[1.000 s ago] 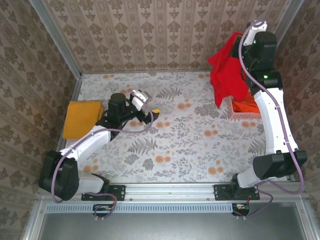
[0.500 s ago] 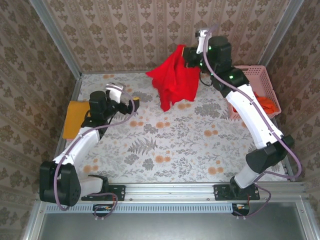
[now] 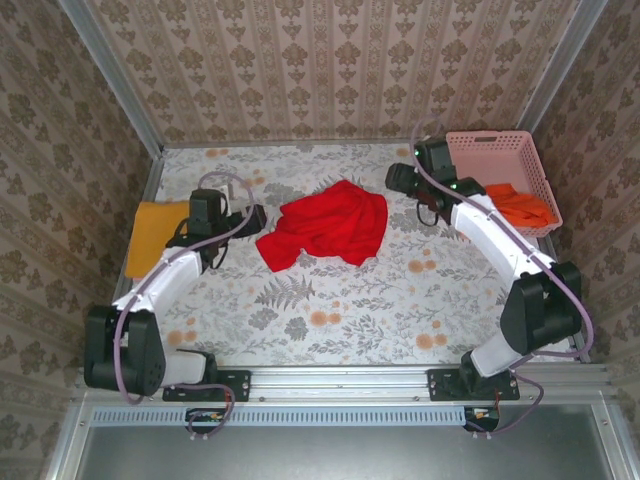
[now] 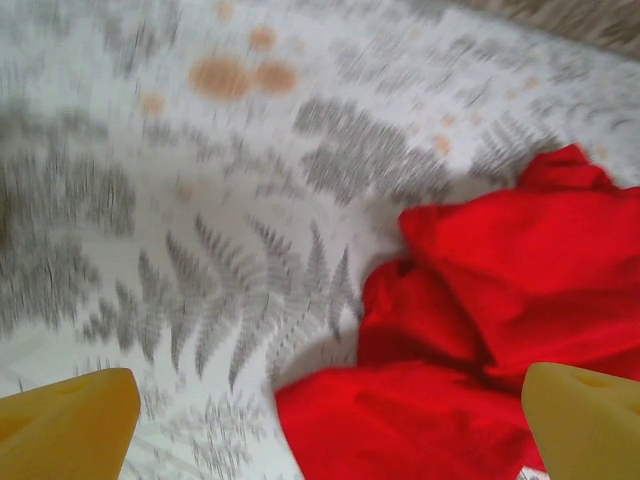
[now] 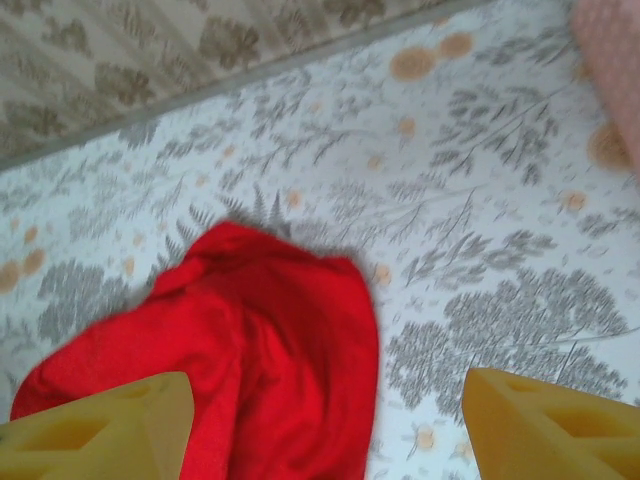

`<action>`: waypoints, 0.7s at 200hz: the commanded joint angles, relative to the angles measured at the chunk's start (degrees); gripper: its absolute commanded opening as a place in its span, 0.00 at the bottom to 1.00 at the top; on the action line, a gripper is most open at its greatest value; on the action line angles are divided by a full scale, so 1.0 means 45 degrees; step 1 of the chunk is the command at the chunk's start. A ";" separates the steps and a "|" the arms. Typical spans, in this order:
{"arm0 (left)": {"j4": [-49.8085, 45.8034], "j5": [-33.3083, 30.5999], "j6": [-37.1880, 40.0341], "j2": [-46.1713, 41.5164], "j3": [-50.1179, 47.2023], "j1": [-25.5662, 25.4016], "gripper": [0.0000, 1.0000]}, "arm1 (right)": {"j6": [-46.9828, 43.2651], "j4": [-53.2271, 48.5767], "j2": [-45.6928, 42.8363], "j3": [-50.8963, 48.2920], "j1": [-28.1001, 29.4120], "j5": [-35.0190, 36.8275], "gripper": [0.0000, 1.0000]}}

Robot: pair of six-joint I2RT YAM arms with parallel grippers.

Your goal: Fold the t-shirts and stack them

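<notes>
My left gripper needs to go down and move back onto the red t-shirt's near corner flap (image 3: 274,252) (image 4: 335,415) next, because that flap sticks out from the crumpled heap.
The bright red t-shirt (image 3: 325,226) lies crumpled on the table's middle, also seen as red t-shirt folds (image 4: 500,330) and red t-shirt cloth (image 5: 240,370). A folded mustard-yellow t-shirt (image 3: 155,235) rests at the far left. An orange t-shirt (image 3: 518,205) lies in the pink basket (image 3: 492,150). My left gripper (image 3: 250,216) stands open just left of the red shirt, its yellow fingers (image 4: 65,430) wide apart. My right gripper (image 3: 397,178) hangs open to the shirt's right, fingers (image 5: 550,425) spread, holding nothing.
The table carries a floral cloth (image 3: 350,300). Patterned walls close in the back and both sides. The basket sits against the right wall at the back right corner.
The right arm swung the red shirt from the basket to the table's middle, lowered it and let go. The left gripper drew back toward the left, then came beside the shirt.
</notes>
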 commanded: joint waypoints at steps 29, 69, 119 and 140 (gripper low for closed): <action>-0.2840 0.0208 -0.4736 0.0965 0.0722 0.0133 1.00 | 0.0324 0.0856 0.1401 -0.0962 0.2847 -0.0914 0.72; -0.3048 0.0318 -0.5845 0.0995 0.0266 0.0145 1.00 | 0.1189 0.1393 0.3480 -0.0648 0.3358 -0.1116 0.61; -0.3110 0.0393 -0.6271 0.0965 0.0003 0.0120 1.00 | 0.1020 0.1168 0.4670 0.0085 0.3341 -0.1460 0.16; -0.3154 0.0450 -0.6397 0.0974 -0.0047 0.0069 1.00 | 0.0858 0.1122 0.3514 -0.0339 0.3270 -0.1032 0.01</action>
